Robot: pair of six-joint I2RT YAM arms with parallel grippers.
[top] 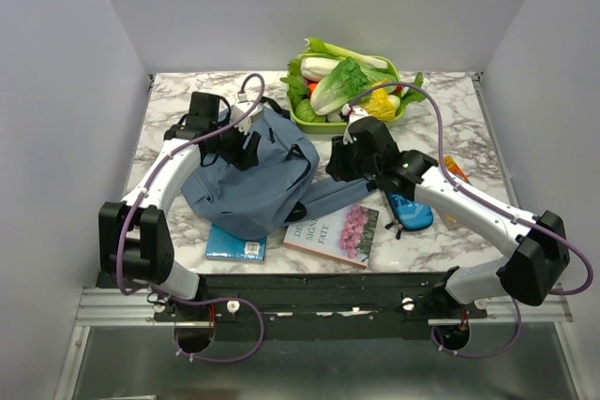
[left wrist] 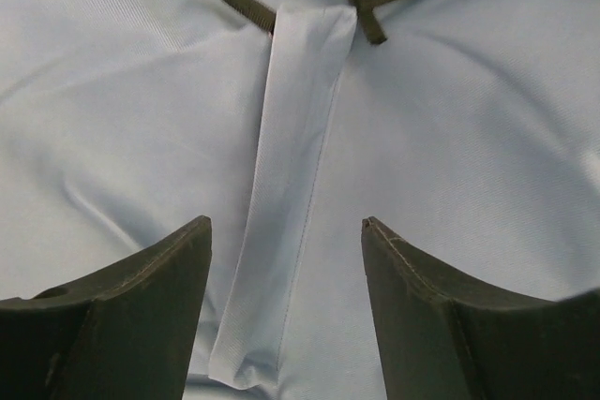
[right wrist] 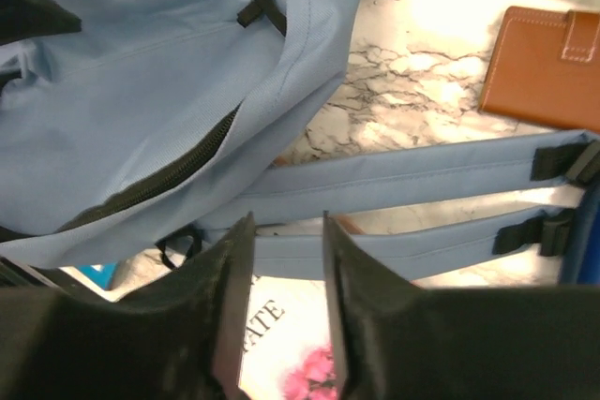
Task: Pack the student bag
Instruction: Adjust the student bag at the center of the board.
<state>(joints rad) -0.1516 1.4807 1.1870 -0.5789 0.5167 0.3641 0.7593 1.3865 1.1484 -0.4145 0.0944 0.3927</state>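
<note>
The bag's flat fabric piece already runs between my left gripper's open fingers, so my left gripper will go down onto the middle of the bag's flat fabric piece (left wrist: pixel 276 227) and close there.
The student bag (top: pixel 248 185), grey-blue and slumped, lies left of the table's centre, its two flat straps (top: pixel 339 196) trailing right. My left gripper (top: pixel 246 147) hovers over the bag's top. In the left wrist view it (left wrist: pixel 286 227) is open, and a flat fabric strip (left wrist: pixel 295 138) of the bag (left wrist: pixel 469 138) runs below between the jaws, ungripped. My right gripper (top: pixel 339 166) hangs at the bag's right side. It (right wrist: pixel 286 222) is open by a narrow gap with nothing in it, over the straps (right wrist: pixel 403 175) and a white book with pink flowers (right wrist: pixel 281 325). The bag's black zip (right wrist: pixel 159 180) shows.
The white flower book (top: pixel 333 231) and a blue book (top: pixel 234 244) lie at the front edge, partly under the bag. A small blue pencil case (top: pixel 411 211) sits under the right arm. A brown wallet (right wrist: pixel 544 67) lies further right. A green basket of vegetables (top: pixel 347 91) stands at the back.
</note>
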